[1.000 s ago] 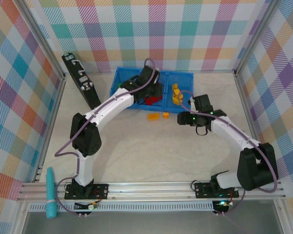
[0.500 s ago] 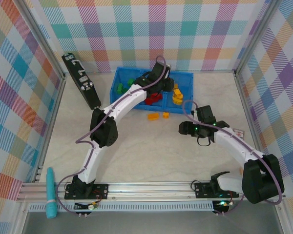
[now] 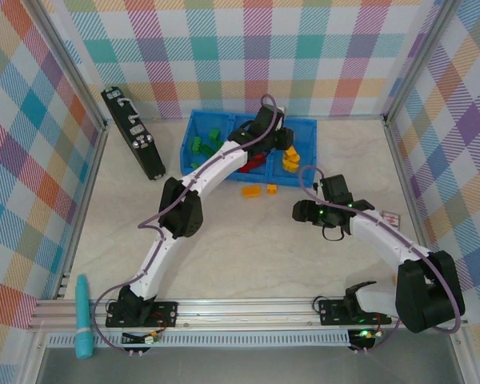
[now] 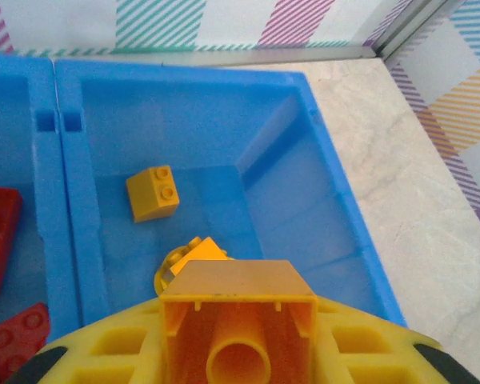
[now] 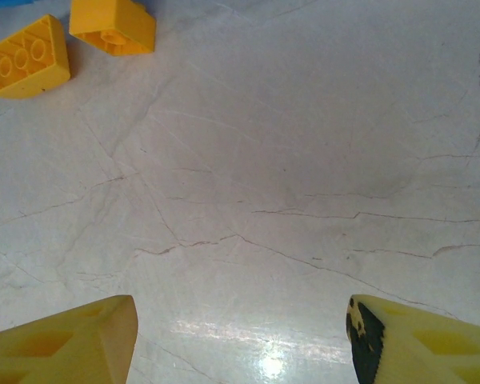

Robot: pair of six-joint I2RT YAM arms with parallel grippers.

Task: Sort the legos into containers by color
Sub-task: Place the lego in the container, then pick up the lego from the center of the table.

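The blue tray's section with yellow legos is below my left gripper, and the yellow-orange lego matches their color. My left gripper will next move down toward that section and release the lego there.
My left gripper [image 3: 282, 141] hangs over the right compartment of the blue tray [image 3: 311, 149], shut on a yellow-orange lego [image 4: 236, 316] whose hollow underside faces the wrist camera. Below it in that compartment lie several yellow legos [image 4: 152, 193], some [image 4: 194, 253] partly hidden by the held brick. Red legos [image 3: 253, 164] fill the middle compartment and green legos [image 3: 201, 144] the left one. Two yellow-orange legos [image 3: 250, 191] [image 3: 271, 190] lie on the table just in front of the tray. My right gripper [image 3: 301, 213] stands open over bare table to their right, nothing between its fingers [image 5: 64, 336].
A long black bar with white marks [image 3: 134, 132] leans at the back left. A teal tube [image 3: 82, 317] lies across the left end of the near rail. A small card [image 3: 390, 216] sits by the right arm. Checked walls and metal rails close in the table.
The left arm has reached further right, carrying the yellow-orange lego from over the middle compartment to over the right one. The right gripper drew back slightly and stays open.
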